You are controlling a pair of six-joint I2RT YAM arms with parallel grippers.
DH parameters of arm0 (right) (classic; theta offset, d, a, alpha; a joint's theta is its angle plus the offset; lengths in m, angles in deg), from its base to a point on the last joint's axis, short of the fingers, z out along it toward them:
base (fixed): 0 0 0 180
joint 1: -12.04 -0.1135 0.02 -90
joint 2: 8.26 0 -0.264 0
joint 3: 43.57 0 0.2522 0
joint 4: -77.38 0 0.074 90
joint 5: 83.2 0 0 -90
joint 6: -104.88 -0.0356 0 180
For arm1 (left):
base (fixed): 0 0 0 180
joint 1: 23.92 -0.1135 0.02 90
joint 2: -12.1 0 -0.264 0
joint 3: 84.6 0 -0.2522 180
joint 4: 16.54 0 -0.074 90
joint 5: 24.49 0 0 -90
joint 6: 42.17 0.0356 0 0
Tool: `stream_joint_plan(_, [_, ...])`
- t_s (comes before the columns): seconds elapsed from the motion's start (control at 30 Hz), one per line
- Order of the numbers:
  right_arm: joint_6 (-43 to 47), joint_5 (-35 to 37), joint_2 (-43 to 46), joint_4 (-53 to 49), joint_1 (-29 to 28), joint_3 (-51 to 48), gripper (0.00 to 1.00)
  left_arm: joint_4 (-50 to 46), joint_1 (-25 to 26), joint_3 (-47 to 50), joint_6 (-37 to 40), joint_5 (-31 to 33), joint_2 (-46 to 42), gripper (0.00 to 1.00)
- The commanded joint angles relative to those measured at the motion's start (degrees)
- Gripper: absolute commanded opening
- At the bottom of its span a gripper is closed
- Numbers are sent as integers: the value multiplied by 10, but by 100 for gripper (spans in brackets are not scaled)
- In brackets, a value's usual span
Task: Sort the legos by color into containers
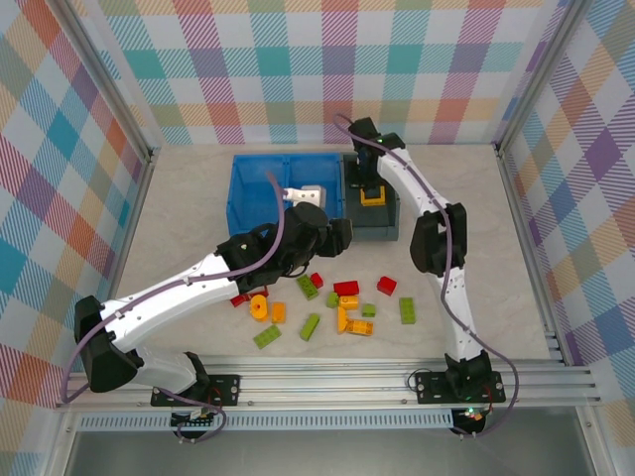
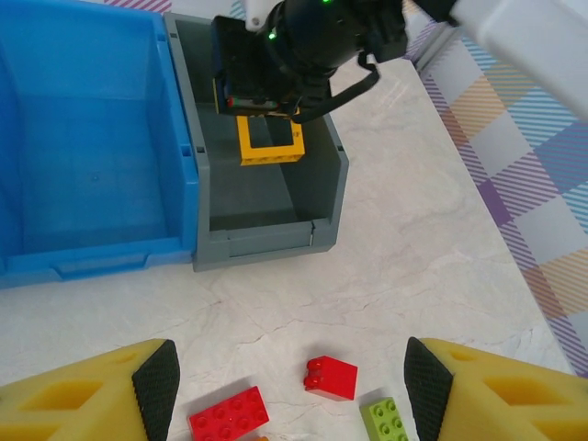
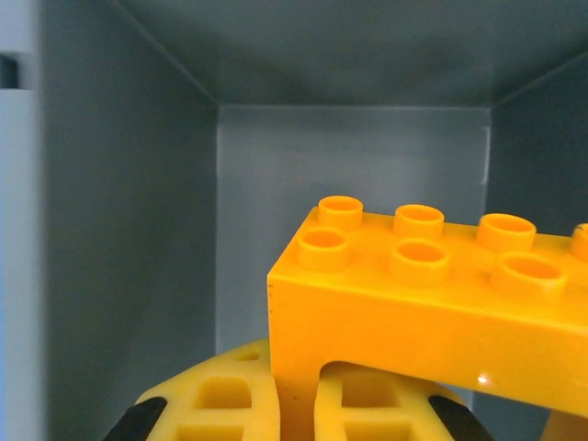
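The yellow-orange frame still hangs above the bottom of the dark grey bin (image 1: 380,232). My right gripper lowers it there next, then releases it.
My right gripper (image 3: 308,404) is shut on one leg of a yellow-orange hollow frame lego (image 3: 432,303) and holds it inside the dark grey bin (image 3: 349,184). From above, that frame (image 1: 374,197) hangs in the grey bin (image 1: 380,232), which stands right of the blue bin (image 1: 243,198). In the left wrist view my left gripper (image 2: 289,381) is open above the table, its fingers (image 2: 156,386) wide apart. Below it lie a small red lego (image 2: 332,377), a longer red lego (image 2: 229,414) and a green lego (image 2: 385,420). The frame (image 2: 271,147) also shows there.
Several red, green and yellow legos (image 1: 346,289) lie scattered on the table between the arms, in front of the bins. The blue bin's near compartment (image 2: 92,165) has nothing in it. Checkered walls close the table on three sides.
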Motion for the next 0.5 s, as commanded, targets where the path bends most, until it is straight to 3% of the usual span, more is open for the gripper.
stream_joint_plan(0.0, [10, -2, -22, -28, 5, 45, 3, -2, -6, 0, 15, -5, -10, 68])
stream_joint_plan(0.4, [9, 11, -96, -39, 14, 108, 6, 10, -6, 16, 12, -12, -10, 68])
stream_joint_plan(0.47, [10, 10, -98, -36, 14, 109, 14, 9, -6, 20, 11, -12, -13, 68])
